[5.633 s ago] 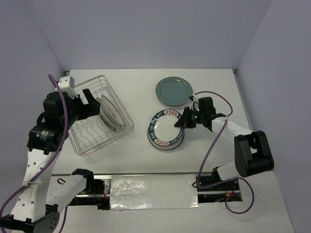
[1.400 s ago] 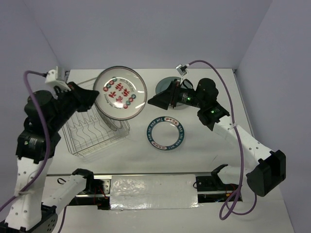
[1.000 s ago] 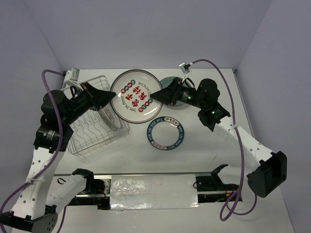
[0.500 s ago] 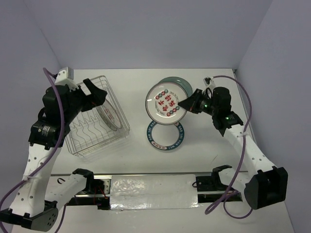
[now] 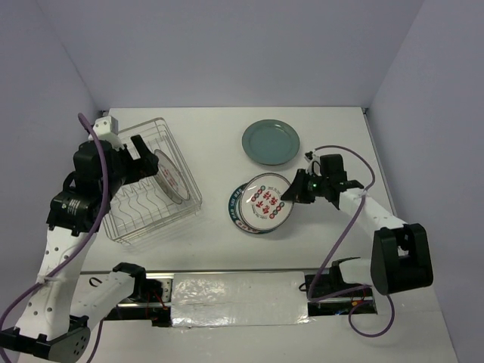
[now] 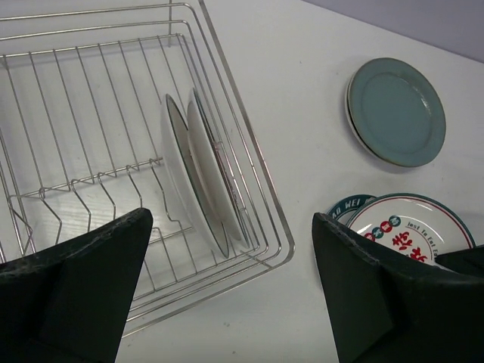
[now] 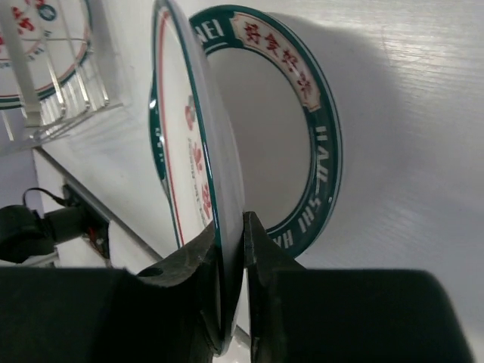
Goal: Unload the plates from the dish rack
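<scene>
My left gripper moves down next, turning its open fingers to straddle the inner plate's upper rim (image 6: 193,185), since that plate stands upright in the rack below my gripper.
The dish rack (image 5: 147,198) stands at the left with two plates (image 5: 169,175) upright in it, also seen in the left wrist view (image 6: 206,178). My left gripper (image 5: 144,151) hovers open and empty over the rack (image 6: 91,91). My right gripper (image 5: 299,190) is shut on the rim of the white plate with red centre marks (image 5: 263,198). It holds that plate tilted, low over the blue-rimmed plate (image 5: 236,212) on the table. The right wrist view shows the jaws (image 7: 233,257) pinching the plate's edge (image 7: 204,166) above the blue-rimmed plate (image 7: 302,128). A grey-teal plate (image 5: 270,141) lies farther back.
White table with purple walls behind and at both sides. The right arm's purple cable (image 5: 333,227) loops over the table on the right. The arm bases and a foil-covered strip (image 5: 234,299) sit at the near edge.
My left gripper lifted the red-marked plate out of the rack and passed it to my right gripper. The right gripper lowered it over the blue-rimmed plate. The left gripper went back to the rack.
</scene>
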Tool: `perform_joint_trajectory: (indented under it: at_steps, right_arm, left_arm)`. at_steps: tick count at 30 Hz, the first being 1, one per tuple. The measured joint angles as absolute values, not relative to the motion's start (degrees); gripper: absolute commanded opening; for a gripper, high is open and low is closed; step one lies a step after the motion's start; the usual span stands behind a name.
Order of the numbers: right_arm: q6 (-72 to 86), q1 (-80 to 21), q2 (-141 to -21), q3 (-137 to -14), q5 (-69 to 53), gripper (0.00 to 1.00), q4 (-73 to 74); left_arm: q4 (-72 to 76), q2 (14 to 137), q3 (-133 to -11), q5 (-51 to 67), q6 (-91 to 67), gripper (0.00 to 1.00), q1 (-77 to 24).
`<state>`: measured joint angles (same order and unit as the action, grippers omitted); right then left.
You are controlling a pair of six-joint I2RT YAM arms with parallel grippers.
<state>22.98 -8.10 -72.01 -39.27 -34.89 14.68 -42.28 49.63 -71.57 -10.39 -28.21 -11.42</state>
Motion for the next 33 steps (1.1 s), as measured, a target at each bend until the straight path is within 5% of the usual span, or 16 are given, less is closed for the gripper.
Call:
perform_joint_trajectory:
  at_steps: [11, 19, 33]
  right_arm:
    - [19.62, -10.46, -80.14, -42.74, -23.46, 0.64, 20.14]
    - [18.55, -19.66, -85.34, -50.19, -9.78, 0.68, 25.85]
    - [18.98, -23.53, -88.51, -52.38, -8.14, 0.76, 28.56]
  left_arm:
    - [-43.31, 50.22, -69.8, -11.03, -26.72, 1.0, -11.42]
    - [-45.5, 51.09, -69.8, -13.08, -25.54, 1.0, -11.42]
    - [-47.55, 52.05, -69.87, -13.82, -24.14, 1.0, -11.42]
